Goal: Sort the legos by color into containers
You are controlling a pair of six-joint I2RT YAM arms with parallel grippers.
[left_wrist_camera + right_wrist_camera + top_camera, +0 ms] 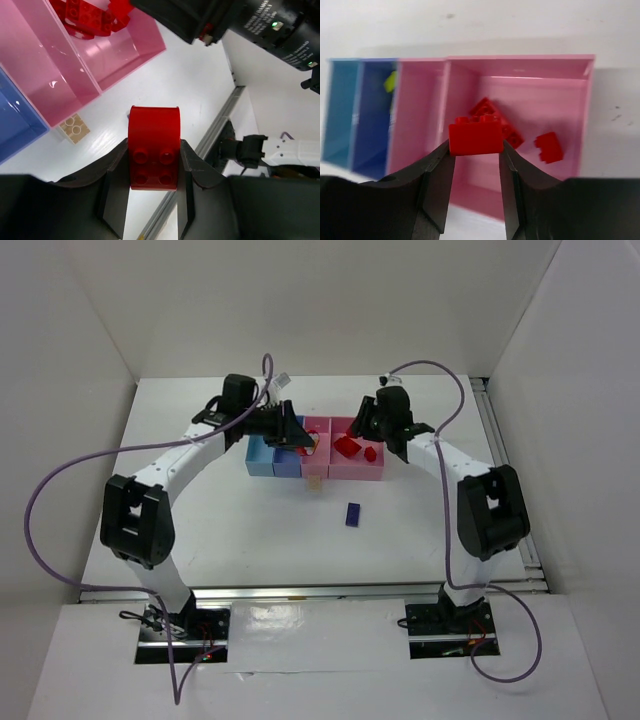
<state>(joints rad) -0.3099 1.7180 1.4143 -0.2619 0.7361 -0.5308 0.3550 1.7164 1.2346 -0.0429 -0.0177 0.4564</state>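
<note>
My left gripper moves to the right in the top view next, over the bin. The held lego matches the red ones inside the wider pink bin (pixel 106 42).
My left gripper (pixel 154 150) is shut on a red lego (pixel 154 134) and holds it above the narrow pink bin (pixel 317 452). My right gripper (pixel 476 146) is shut on a red lego (pixel 476 138) above the wider pink bin (pixel 570 80), which holds two red legos (pixel 549 148). A yellow-green lego (pixel 390 81) lies in the darker blue bin. A tan lego (pixel 314 483) and a dark blue-purple lego (pixel 353 514) lie on the table in front of the bins.
The light blue bin (pixel 261 456) is at the left end of the row. White walls enclose the table on three sides. A metal rail (pixel 500 460) runs along the right edge. Purple cables loop off both arms.
</note>
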